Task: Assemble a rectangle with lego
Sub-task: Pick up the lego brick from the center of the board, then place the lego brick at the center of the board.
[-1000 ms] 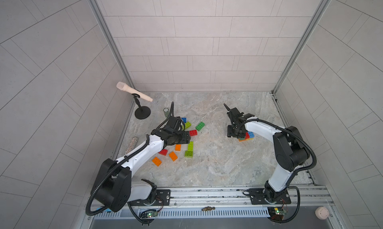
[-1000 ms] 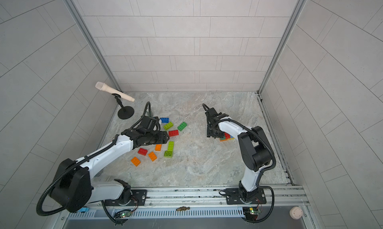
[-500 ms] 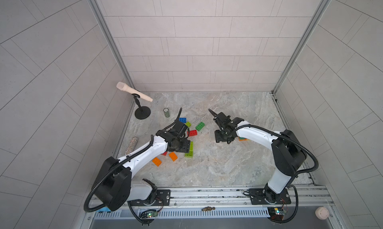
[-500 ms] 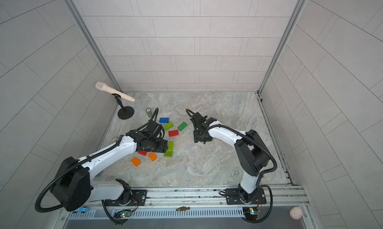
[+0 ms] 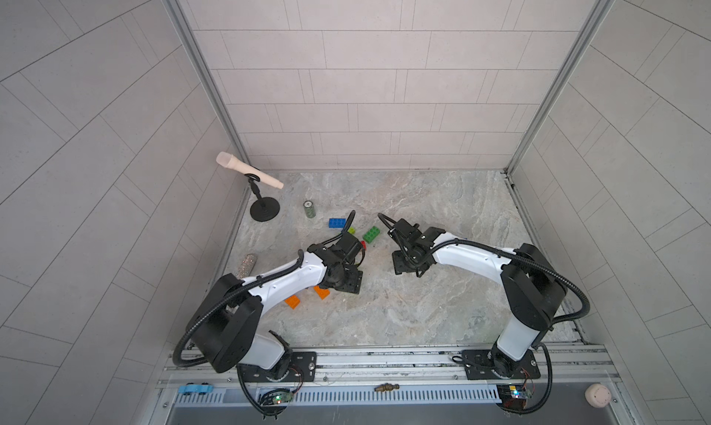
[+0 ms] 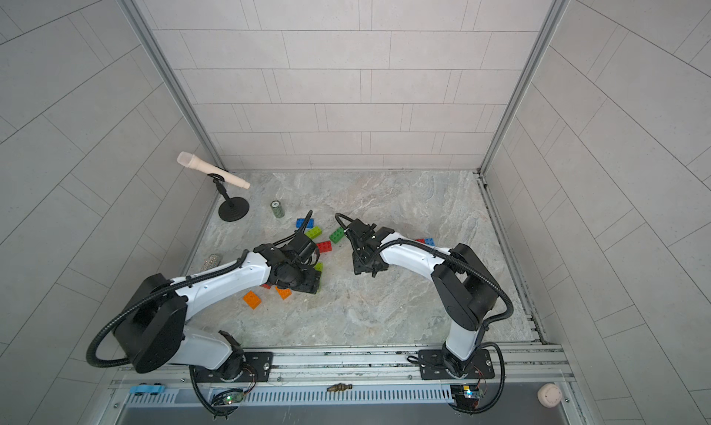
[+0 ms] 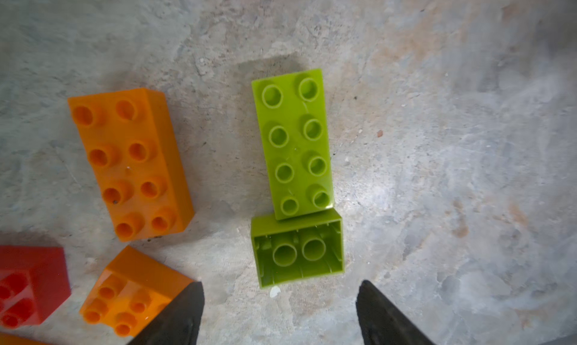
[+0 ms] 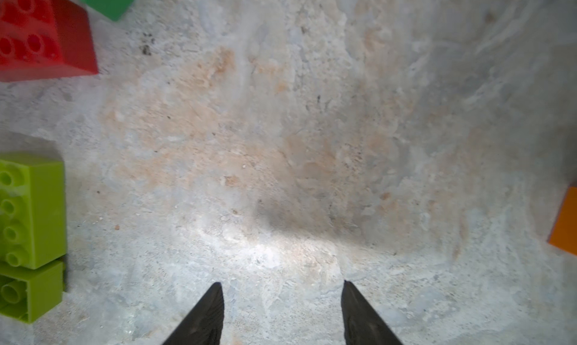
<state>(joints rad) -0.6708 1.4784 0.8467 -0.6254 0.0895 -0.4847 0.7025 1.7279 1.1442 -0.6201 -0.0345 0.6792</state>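
Note:
The robot's left gripper will next go down onto the overturned lime brick (image 7: 299,253), with one finger past each end of that brick, because the floor is bare at those ends while the brick's far side touches another brick.
Loose lego bricks lie left of centre on the marble floor. In the left wrist view a lime brick (image 7: 295,143) lies studs up, touching a second lime brick (image 7: 298,249) that shows its hollow underside. Two orange bricks (image 7: 131,162) (image 7: 131,296) and a red one (image 7: 31,284) lie beside them. My left gripper (image 7: 279,293) (image 5: 346,282) hangs open just short of the overturned lime brick, holding nothing. My right gripper (image 8: 282,284) (image 5: 408,267) is open over bare floor at the centre. A blue brick (image 5: 337,222) and a dark green brick (image 5: 371,234) lie farther back.
A microphone on a stand (image 5: 264,212) occupies the back left corner, with a small dark green cylinder (image 5: 309,209) near it. A glittery cylinder (image 5: 246,265) lies by the left wall. More bricks (image 6: 427,241) peek out behind my right arm. Tiled walls enclose three sides.
My left gripper has moved from the back bricks forward over the lime pair and has opened wider. My right arm has swung left from the right-hand bricks to the centre.

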